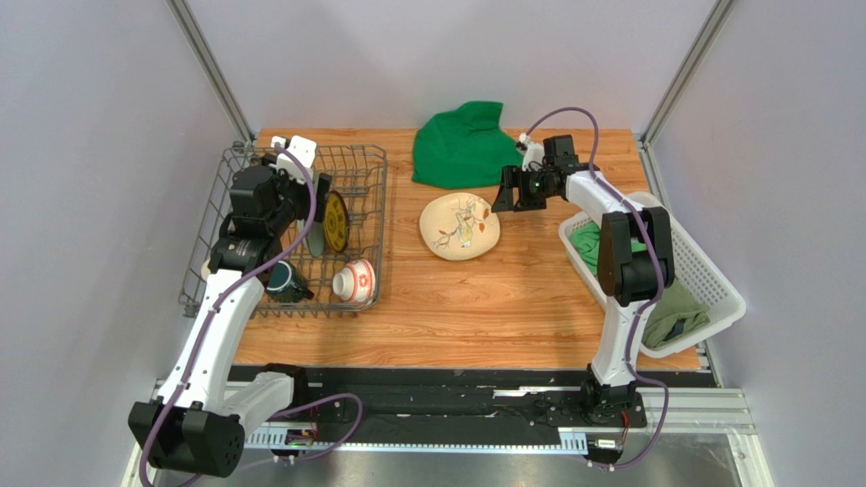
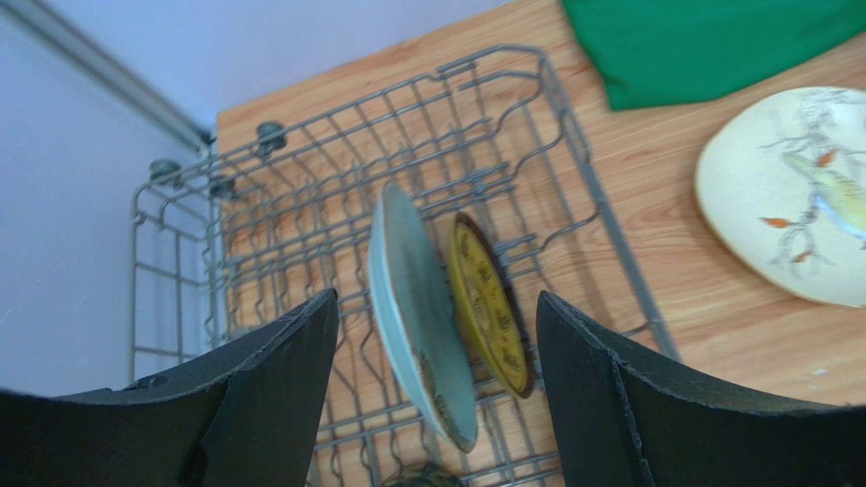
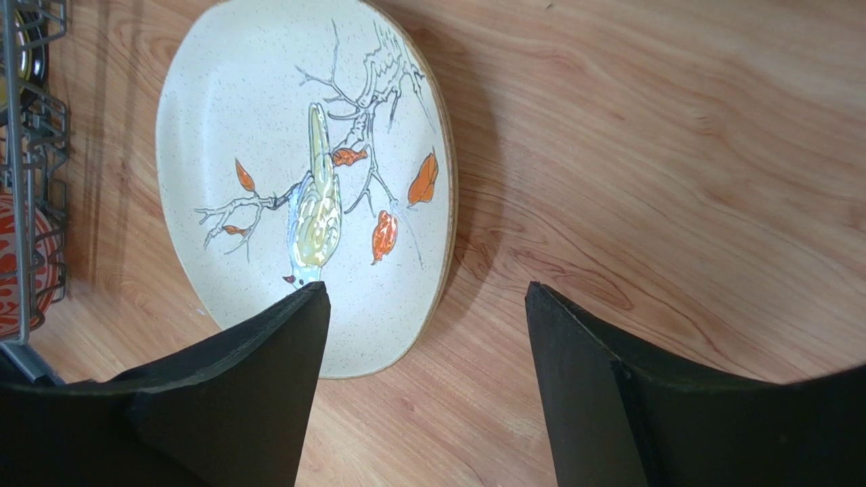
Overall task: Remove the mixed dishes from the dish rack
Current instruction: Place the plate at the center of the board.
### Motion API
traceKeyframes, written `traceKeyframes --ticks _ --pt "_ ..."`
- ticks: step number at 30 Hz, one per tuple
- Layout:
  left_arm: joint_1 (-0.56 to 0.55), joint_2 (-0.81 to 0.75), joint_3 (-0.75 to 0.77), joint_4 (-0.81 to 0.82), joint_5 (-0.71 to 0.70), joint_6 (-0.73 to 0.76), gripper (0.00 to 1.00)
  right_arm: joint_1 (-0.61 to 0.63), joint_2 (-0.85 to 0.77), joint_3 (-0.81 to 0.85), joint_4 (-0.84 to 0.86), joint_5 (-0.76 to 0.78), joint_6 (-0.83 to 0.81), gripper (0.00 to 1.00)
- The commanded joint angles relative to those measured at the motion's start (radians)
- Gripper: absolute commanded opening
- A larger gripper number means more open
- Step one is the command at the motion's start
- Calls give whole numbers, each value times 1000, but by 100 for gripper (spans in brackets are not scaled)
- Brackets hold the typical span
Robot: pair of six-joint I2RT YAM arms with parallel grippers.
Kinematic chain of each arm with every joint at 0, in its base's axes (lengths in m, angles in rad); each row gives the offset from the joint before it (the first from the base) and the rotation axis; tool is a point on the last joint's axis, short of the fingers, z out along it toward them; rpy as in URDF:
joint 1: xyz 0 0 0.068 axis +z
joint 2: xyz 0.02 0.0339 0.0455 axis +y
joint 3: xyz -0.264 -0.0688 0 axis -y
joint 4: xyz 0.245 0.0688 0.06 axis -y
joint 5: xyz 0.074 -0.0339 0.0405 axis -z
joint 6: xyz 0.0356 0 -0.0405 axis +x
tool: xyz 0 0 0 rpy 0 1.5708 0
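Note:
A gap beside the small yellow-and-dark plate point(image 2: 488, 304) has room for one fingertip, so my left gripper will next go down astride the pale green plate's top rim point(image 2: 394, 296) and close.
The grey wire dish rack point(image 1: 366, 162) stands at the left. In it the pale green plate point(image 2: 417, 304) and the small yellow-and-dark plate point(image 2: 488, 304) stand on edge side by side. The red-and-white bowl point(image 1: 356, 279) and the dark teal mug point(image 1: 285, 284) sit at its near end. The beige cup is hidden behind the left arm. My left gripper point(image 2: 437, 315) is open above the two upright plates, touching neither. The cream floral plate point(image 1: 460, 225) lies flat on the table. My right gripper point(image 3: 427, 299) is open and empty, low over its right edge.
A green cloth point(image 1: 462, 142) lies at the back middle. A white lattice basket point(image 1: 701, 274) holding more green cloth stands at the right edge. Bare wood shows in front of the floral plate. The rack's wall point(image 3: 31, 132) is just left of that plate.

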Motion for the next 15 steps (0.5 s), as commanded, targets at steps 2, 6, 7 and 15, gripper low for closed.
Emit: traceKeyframes --ticks 2,6,7,15 --pt "5 64 10 35 -207 30 79 -4 -127 7 9 83 -25 76" --pt "5 119 4 58 -258 40 79 -4 -185 -13 11 86 -55 76" --pt "5 128 4 62 -264 41 79 -3 -206 -25 9 86 -55 76" --pt "5 220 1 90 -312 46 79 -4 -283 -96 9 68 -64 76"
